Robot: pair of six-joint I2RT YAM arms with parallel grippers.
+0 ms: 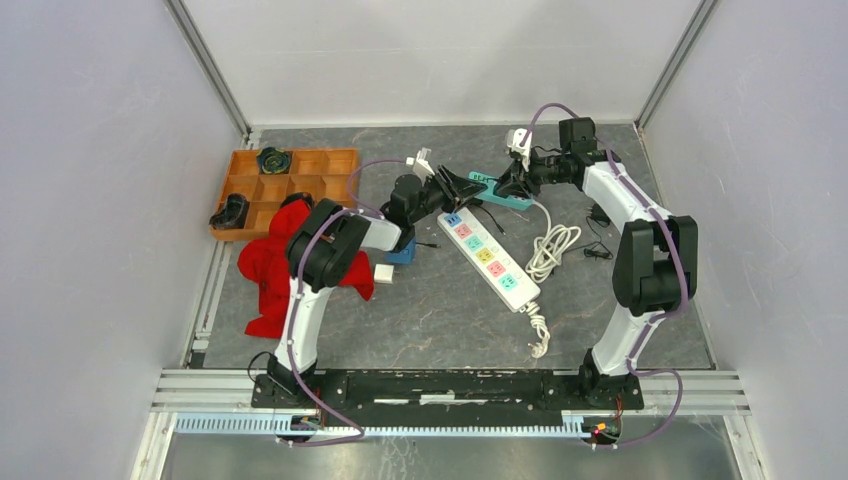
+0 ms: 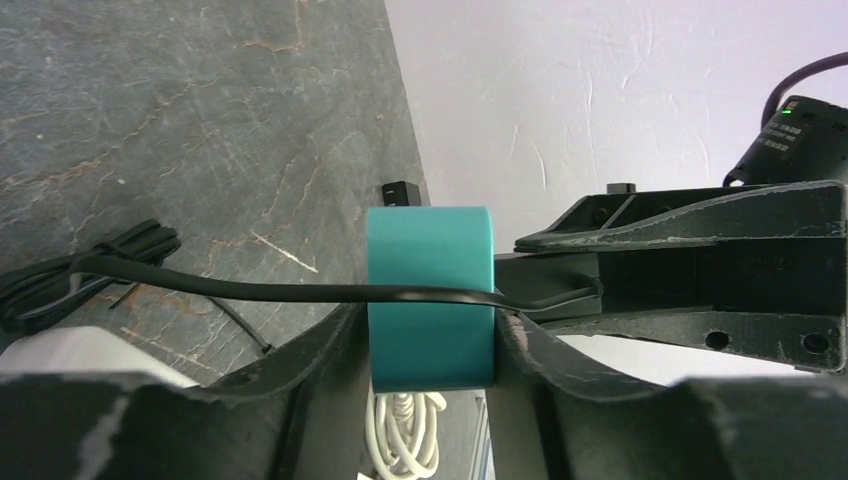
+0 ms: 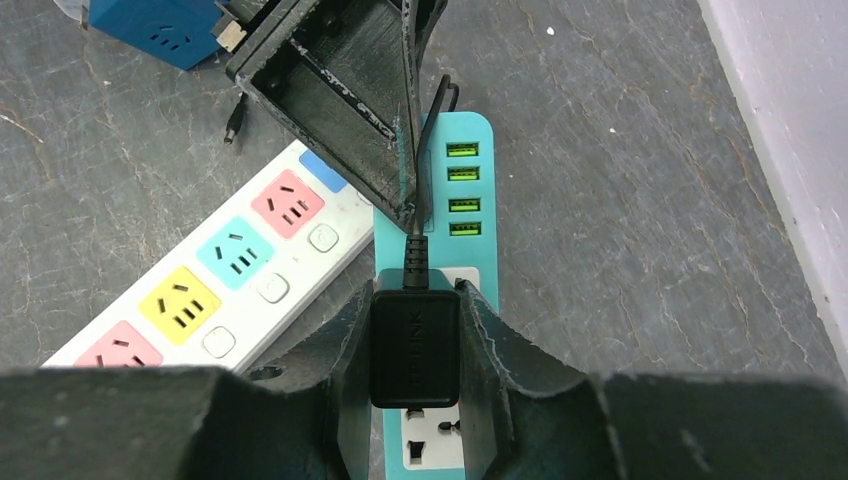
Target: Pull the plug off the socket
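My right gripper rises next, moves to the right in the top view and lowers to the tabletop by the other adapter, since that spot is bare.
A teal socket strip [image 3: 463, 190] with green USB ports is held up off the table, at the back, seen in the top view as well [image 1: 508, 199]. A black plug [image 3: 415, 345] sits on its white outlet face, its prongs hidden. My right gripper [image 3: 415, 352] is shut on the plug, one finger on each side. The plug's black cable [image 2: 250, 291] runs across the strip's end. My left gripper [image 2: 430, 345] is shut on the far end of the teal strip [image 2: 430, 300], both fingers pressing its sides.
A white power strip [image 1: 487, 255] with coloured outlets lies just in front of the teal one, its white cord bundled at its front end. A blue socket cube [image 3: 160, 30], a red cloth [image 1: 270, 265] and an orange tray [image 1: 300, 170] are on the left. The back wall is close.
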